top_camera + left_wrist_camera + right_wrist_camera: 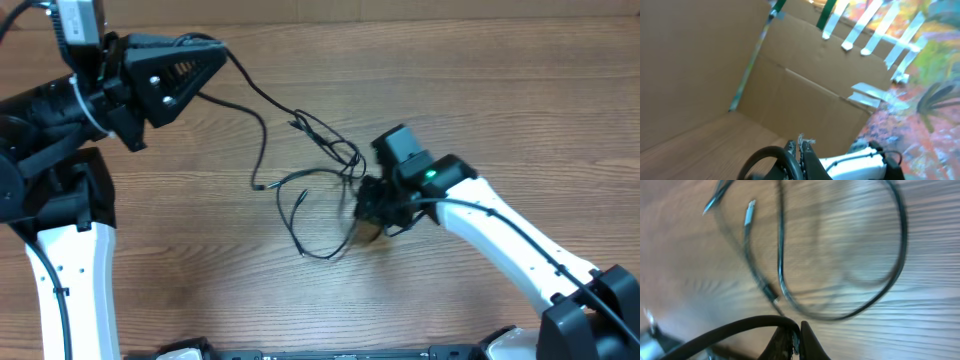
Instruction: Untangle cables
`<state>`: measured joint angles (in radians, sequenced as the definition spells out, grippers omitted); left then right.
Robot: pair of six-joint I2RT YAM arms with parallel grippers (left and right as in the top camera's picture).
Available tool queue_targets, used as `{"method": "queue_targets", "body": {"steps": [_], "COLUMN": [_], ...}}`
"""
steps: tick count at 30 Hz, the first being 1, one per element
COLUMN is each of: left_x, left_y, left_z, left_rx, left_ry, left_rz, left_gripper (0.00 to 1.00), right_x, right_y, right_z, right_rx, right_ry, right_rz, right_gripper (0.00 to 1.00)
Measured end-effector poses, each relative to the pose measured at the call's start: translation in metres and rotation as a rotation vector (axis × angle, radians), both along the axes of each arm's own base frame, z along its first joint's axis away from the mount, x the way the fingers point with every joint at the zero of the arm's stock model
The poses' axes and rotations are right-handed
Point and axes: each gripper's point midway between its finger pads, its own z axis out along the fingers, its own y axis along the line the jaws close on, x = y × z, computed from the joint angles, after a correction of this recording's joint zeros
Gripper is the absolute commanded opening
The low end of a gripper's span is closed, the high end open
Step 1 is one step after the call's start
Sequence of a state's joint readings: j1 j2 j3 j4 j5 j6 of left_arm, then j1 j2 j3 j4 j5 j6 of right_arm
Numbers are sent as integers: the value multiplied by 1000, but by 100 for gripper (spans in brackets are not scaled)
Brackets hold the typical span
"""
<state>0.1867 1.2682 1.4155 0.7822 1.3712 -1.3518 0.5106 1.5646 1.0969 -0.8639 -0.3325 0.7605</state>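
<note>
My right gripper moves away from the tangle, to the right in the overhead view, next, then opens, since its cable runs into the crossed loops.
Thin black cables (335, 160) lie tangled mid-table, with a loop (305, 222) trailing toward the front and a plug end (258, 185) to the left. My left gripper (222, 52) is raised at the far left, shut on one cable that runs down to the tangle. Its jaws (801, 146) are pressed together beside a black cable loop (765, 156). My right gripper (365, 222) sits low at the tangle's right edge. Its jaws (799, 331) are shut on a black cable (735, 329) that leaves to the left. A wide loop (900, 245) and a silver-tipped plug (750, 207) lie beyond.
The wooden table (480, 100) extends right and behind the tangle. A cardboard wall (805, 95) with tape strips (867, 95) stands past the table in the left wrist view. The right arm's white link (855, 160) shows there too.
</note>
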Motion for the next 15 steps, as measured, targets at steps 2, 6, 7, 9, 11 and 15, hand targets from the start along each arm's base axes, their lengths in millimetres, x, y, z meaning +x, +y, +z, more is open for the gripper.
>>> {"method": "queue_targets", "body": {"steps": [2,6,7,9,11,15], "left_x": [0,0,0,-1,0,2], "left_y": [6,17,20,26,32,41], "left_z": [-5,-14,-16,-21,-24,-27], "left_rx": [28,85,99,124,143,156], "left_ry": [2,1,2,7,13,18], "left_rz": [7,23,27,37,48,70], "left_gripper": [4,4,4,4,4,4], "right_x": [6,14,15,16,17,18], "right_y": [-12,-30,-34,-40,-46,-58], "right_z": [-1,-3,-3,-4,-5,-6], "right_rx": [-14,-32,-35,-43,-48,-56], "right_ry": [7,11,14,24,31,50], "right_rz": [-40,-87,-95,-108,-124,-157], "right_gripper": [4,4,4,4,4,6]}}
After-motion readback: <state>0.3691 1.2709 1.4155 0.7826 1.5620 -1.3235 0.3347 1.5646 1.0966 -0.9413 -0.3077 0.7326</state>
